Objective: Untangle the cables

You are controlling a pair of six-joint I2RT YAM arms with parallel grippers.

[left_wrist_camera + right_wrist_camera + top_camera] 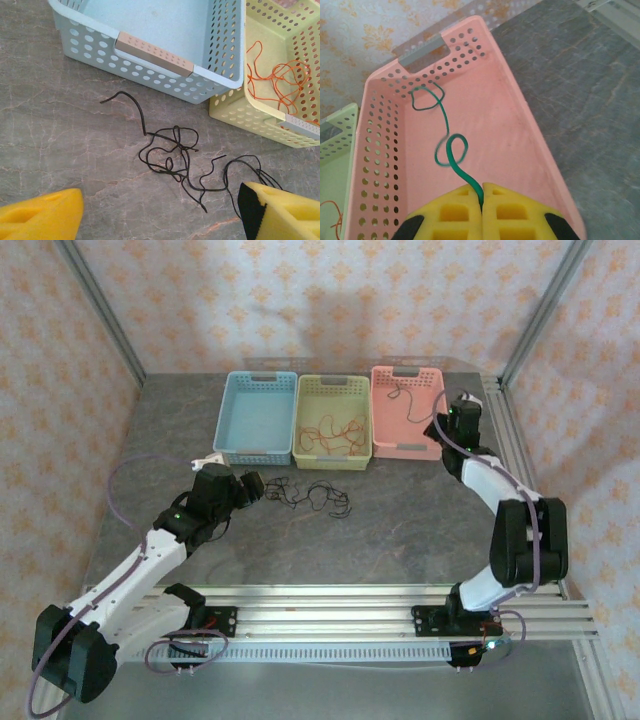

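Note:
My right gripper should move down and toward the yellow-green basket (332,462) and release the cable over the pink basket's bottom, since this bottom lies below it on that side.
A tangle of thin black cables (315,495) (175,155) lies on the grey table, in front of the baskets. My left gripper (255,488) (160,215) hovers just left of the tangle, open, with nothing between its yellow fingers (45,215). An orange-red cable (330,430) (280,82) lies loose inside the yellow-green basket (332,462). My right gripper (438,428) (482,192) is at the right wall of the pink basket (495,115), shut on the end of a thin green cable (451,150). That cable trails in loops across the basket floor.
Three baskets stand in a row at the back: blue (258,420) (155,52) with nothing in it, then yellow-green, then pink (385,430). A metal frame rail (505,430) runs along the table's right edge, close behind the right arm. Bare table lies left of the tangle.

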